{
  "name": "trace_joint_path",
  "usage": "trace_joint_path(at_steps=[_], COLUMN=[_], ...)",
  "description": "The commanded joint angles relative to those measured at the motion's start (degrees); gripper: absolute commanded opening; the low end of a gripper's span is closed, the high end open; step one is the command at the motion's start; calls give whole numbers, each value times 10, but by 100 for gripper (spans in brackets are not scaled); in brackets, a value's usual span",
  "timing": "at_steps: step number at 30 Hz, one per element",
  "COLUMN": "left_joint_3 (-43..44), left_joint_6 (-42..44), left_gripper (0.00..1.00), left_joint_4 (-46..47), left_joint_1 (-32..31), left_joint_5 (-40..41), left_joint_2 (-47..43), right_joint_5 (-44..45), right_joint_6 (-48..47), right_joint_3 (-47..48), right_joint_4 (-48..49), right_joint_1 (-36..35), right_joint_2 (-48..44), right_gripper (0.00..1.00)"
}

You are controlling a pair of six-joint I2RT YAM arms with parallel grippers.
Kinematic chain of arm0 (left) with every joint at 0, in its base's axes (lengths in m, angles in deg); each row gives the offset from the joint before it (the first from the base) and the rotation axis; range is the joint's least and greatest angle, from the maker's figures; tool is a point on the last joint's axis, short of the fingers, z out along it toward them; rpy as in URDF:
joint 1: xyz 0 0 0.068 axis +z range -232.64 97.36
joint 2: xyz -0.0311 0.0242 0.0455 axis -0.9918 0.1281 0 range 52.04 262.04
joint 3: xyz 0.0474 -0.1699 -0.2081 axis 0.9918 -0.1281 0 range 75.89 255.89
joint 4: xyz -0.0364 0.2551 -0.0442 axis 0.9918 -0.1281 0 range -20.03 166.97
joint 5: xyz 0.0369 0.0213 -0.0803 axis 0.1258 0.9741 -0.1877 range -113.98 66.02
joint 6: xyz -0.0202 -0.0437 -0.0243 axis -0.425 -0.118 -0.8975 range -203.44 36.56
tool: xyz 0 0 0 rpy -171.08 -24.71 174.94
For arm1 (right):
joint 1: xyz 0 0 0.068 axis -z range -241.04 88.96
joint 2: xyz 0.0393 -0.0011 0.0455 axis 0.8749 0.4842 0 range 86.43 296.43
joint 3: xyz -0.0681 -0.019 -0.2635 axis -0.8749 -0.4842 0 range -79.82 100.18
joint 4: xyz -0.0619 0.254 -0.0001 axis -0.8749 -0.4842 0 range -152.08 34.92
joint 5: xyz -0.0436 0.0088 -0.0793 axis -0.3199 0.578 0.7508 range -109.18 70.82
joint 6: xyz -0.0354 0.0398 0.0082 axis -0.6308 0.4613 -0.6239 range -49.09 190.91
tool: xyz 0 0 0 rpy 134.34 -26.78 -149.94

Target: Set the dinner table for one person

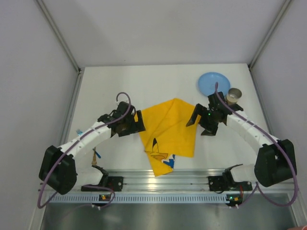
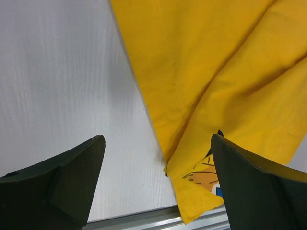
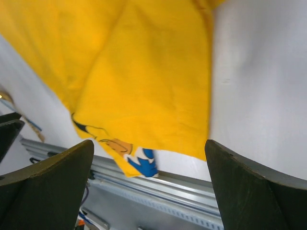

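My left gripper will next lower and close on the mat's plain yellow side edge, as that edge is below it, between its open fingers.
The dinner table (image 1: 124, 84) is a plain white tabletop. A yellow cartoon-printed cloth mat (image 1: 170, 127) lies rumpled and partly folded at its middle, one corner reaching the near edge. My left gripper (image 1: 138, 122) is open and empty just above the mat's left edge. In the left wrist view the gripper (image 2: 157, 140) spans that edge of the mat (image 2: 216, 62). My right gripper (image 1: 200, 124) is open and empty at the mat's right edge. In the right wrist view the gripper (image 3: 148, 143) hangs over the mat (image 3: 134, 62). A blue plate (image 1: 212, 82) and a cup (image 1: 234, 96) sit at the back right.
Small blue-handled cutlery (image 1: 96, 154) lies beside the left arm near the front left. A metal rail (image 1: 168, 179) runs along the near edge. White walls close in the table on three sides.
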Motion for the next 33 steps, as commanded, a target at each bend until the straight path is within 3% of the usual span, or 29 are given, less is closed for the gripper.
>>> trace_joint_path(at_steps=[1, 4, 8, 14, 15, 18, 26, 27, 30, 33], left_joint_3=[11, 13, 14, 41, 44, 61, 87, 87, 87, 89], left_joint_6=[-19, -20, -21, -8, -3, 4, 16, 17, 22, 39], left_gripper=[96, 92, 67, 43, 30, 3, 0, 0, 0, 0], left_joint_4=[49, 82, 139, 170, 173, 174, 160, 159, 148, 136], left_joint_1=[-2, -2, -2, -2, -2, -1, 6, 9, 20, 47], left_joint_5=[25, 16, -8, -13, -30, -38, -46, -48, -49, -46], left_joint_2=[51, 104, 159, 223, 230, 253, 269, 267, 262, 252], right_joint_5=[5, 13, 18, -9, -22, -52, -85, -87, -78, -60], right_joint_6=[-55, -78, -94, -100, -96, -85, -58, -55, -59, -79], right_joint_3=[-31, -47, -66, -96, -102, -123, -120, -121, -131, -144], right_joint_4=[-27, -25, -14, 45, 70, 107, 159, 158, 140, 108], right_joint_1=[45, 61, 75, 77, 77, 71, -9, -13, -1, 24], right_joint_2=[-26, -17, 4, 40, 55, 92, 152, 152, 135, 94], right_gripper=[100, 100, 100, 100, 100, 95, 40, 25, 0, 0])
